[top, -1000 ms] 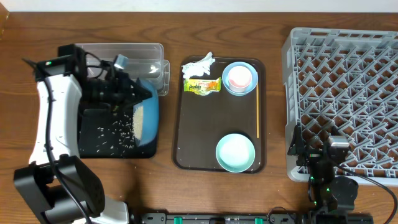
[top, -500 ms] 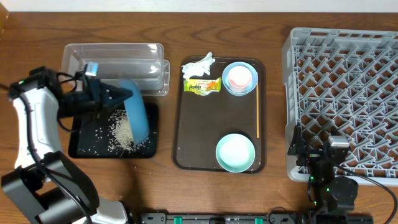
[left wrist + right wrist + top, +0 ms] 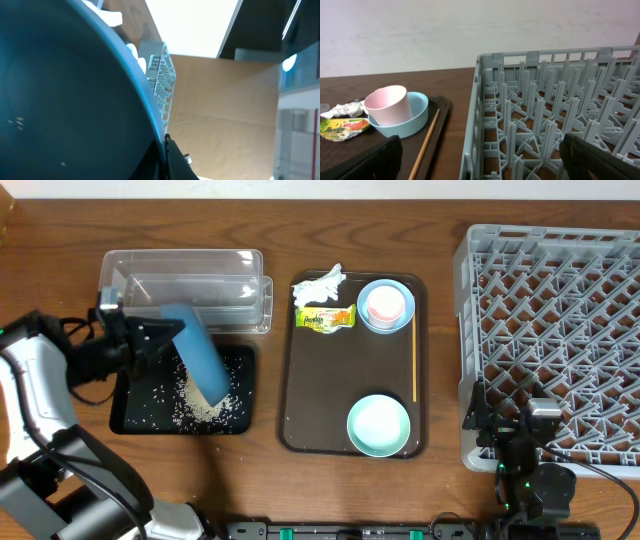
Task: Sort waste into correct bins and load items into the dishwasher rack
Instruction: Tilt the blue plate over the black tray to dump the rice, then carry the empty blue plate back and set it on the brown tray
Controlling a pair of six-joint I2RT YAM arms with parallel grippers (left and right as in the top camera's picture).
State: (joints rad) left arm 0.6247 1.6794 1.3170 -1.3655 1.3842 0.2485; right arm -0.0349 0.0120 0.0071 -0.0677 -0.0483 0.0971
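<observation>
My left gripper should swing across next, level the bowl and lower it onto the brown tray's bare middle (image 3: 331,364), which lies to the gripper's right in the overhead view.
My left gripper (image 3: 140,338) is shut on the rim of the large dark blue bowl (image 3: 198,352) and holds it tipped on edge over the black tray (image 3: 135,420). Loose rice (image 3: 200,402) lies scattered in that tray. In the left wrist view the bowl (image 3: 60,100) fills the left half of the frame, with my finger (image 3: 165,155) clamped on its rim. The tissue (image 3: 320,283), wrapper (image 3: 325,318), pink cup (image 3: 386,302) inside the light blue bowl (image 3: 400,322), and the mint bowl (image 3: 379,425) sit on the brown tray. My right gripper (image 3: 480,155) is open and empty at the rack's (image 3: 560,330) front-left corner.
The clear tub (image 3: 185,275) stands just behind the black tray. The brown serving tray (image 3: 300,400) lies in the middle with a wooden chopstick (image 3: 414,360) along its right side. In the right wrist view the rack (image 3: 545,115) is close in front.
My left arm has swung left and the blue bowl has tipped steeper. Its rice has slid out onto the black tray. The right arm has not moved.
</observation>
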